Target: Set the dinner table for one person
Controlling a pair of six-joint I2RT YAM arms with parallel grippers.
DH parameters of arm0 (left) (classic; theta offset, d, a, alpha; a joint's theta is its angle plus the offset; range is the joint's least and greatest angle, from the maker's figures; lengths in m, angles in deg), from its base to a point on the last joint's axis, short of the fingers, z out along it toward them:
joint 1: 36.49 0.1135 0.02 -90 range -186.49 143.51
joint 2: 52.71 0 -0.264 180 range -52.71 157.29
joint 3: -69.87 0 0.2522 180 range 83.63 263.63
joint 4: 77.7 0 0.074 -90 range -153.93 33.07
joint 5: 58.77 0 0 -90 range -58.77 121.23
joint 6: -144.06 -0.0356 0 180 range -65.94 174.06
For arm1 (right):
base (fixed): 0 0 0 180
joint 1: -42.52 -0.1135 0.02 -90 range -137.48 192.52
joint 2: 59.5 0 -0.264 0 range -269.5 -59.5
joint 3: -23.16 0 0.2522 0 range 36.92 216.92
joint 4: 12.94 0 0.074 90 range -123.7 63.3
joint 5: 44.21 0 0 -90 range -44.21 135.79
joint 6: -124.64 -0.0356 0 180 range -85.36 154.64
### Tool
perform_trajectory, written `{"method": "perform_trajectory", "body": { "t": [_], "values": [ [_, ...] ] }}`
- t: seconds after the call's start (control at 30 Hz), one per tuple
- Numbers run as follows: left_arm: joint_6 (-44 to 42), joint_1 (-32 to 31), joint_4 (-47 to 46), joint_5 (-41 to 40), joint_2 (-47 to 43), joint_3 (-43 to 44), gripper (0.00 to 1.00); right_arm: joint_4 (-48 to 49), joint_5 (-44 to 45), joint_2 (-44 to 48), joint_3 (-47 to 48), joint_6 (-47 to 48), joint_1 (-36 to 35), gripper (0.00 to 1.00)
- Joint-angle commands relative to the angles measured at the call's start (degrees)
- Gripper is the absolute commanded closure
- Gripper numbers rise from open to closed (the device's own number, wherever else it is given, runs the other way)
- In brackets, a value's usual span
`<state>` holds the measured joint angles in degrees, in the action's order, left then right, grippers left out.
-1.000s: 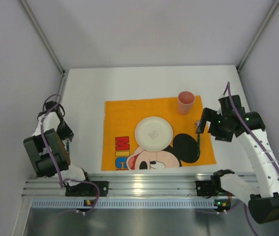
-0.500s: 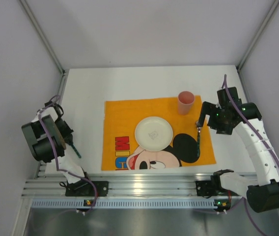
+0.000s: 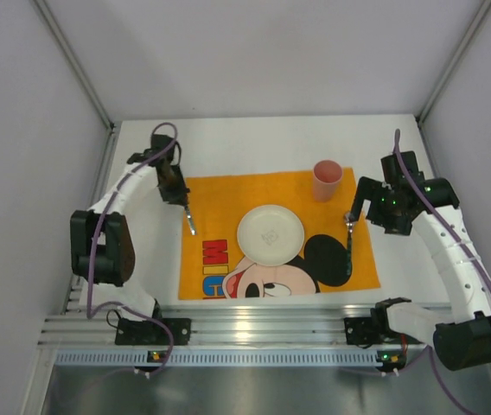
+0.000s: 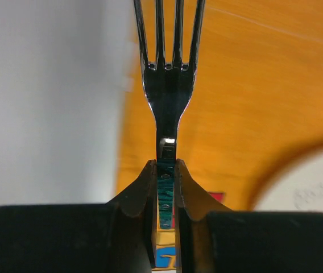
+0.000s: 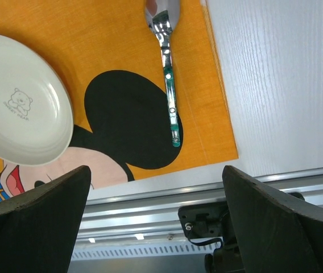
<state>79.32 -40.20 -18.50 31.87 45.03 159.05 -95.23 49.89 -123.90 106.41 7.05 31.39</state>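
The spoon takes the plate's other side, so my left gripper lowers and shifts back toward the plate (image 3: 271, 234) next, laying the fork (image 3: 189, 218) over the red letters.
A steel fork with a green handle (image 4: 167, 85) sits in my left gripper (image 4: 166, 168), which is shut on the handle, tines pointing away. In the top view the left gripper (image 3: 176, 186) hangs over the far left corner of the orange Mickey Mouse cloth (image 3: 228, 194), with the fork (image 3: 189, 218) sloping down over the cloth's left edge. A white plate (image 3: 271, 234) sits mid-cloth and a pink cup (image 3: 327, 180) stands at its far right. A green-handled spoon (image 5: 169, 85) lies along the cloth's right side. My right gripper (image 3: 360, 210) stands open just right of the spoon, with nothing in it. All of this rests on the white dinner table (image 3: 254, 143).
Aluminium rails (image 3: 254, 324) run along the near edge, with both arm bases bolted there. Grey walls close in the table on the left, right and far sides. Bare tabletop (image 5: 275, 85) shows to the right of the cloth.
My left gripper closed on the fork near the table's front left and swung it up to the cloth's far left corner. The right arm drew back slightly from the spoon.
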Motion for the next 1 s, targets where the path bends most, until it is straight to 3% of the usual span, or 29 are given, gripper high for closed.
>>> {"method": "perform_trajectory", "body": {
  "t": [0.0, 0.2, 0.47, 0.6, 0.63, 0.73, 0.83, 0.97],
  "values": [
    [8.7, -9.9, 0.5, 2.9, -5.4, -1.4, 1.0, 0.9, 1.9, 0.1, 2.5, -0.6, -0.4, 0.0],
    [13.4, -18.1, -2.6, 2.6, -1.8, -7.1, 1.0, 0.1, 2.2, 0.8, 2.0, -0.6, -0.5, 0.0],
    [14.6, -22.1, -5.9, 1.5, -1.2, -11.7, 1.0, -0.8, 2.4, 2.7, -0.2, -0.7, -0.4, 0.0],
    [12.9, -23.6, -7.1, 0.7, -1.1, -13.4, 0.8, -1.0, 2.8, 3.1, -0.9, -0.5, -0.4, 0.0],
    [12.8, -23.9, -7.1, 0.2, -1.1, -13.4, 0.71, -0.9, 2.7, 3.0, -0.9, -0.4, -0.5, 0.0],
    [12.6, -25.0, -6.5, -0.2, -2.0, -13.1, 0.59, -0.6, 2.0, 2.2, -1.0, 0.0, -0.4, 0.0],
    [12.5, -25.7, -4.9, -2.7, -4.9, -13.0, 0.57, 1.0, -0.2, 1.1, 0.5, 1.2, -0.4, 0.0],
    [11.8, -25.8, -1.3, -5.2, -11.6, -11.0, 0.53, 1.6, -5.7, -1.2, 9.7, 3.1, -0.4, 0.0]
  ]
}}
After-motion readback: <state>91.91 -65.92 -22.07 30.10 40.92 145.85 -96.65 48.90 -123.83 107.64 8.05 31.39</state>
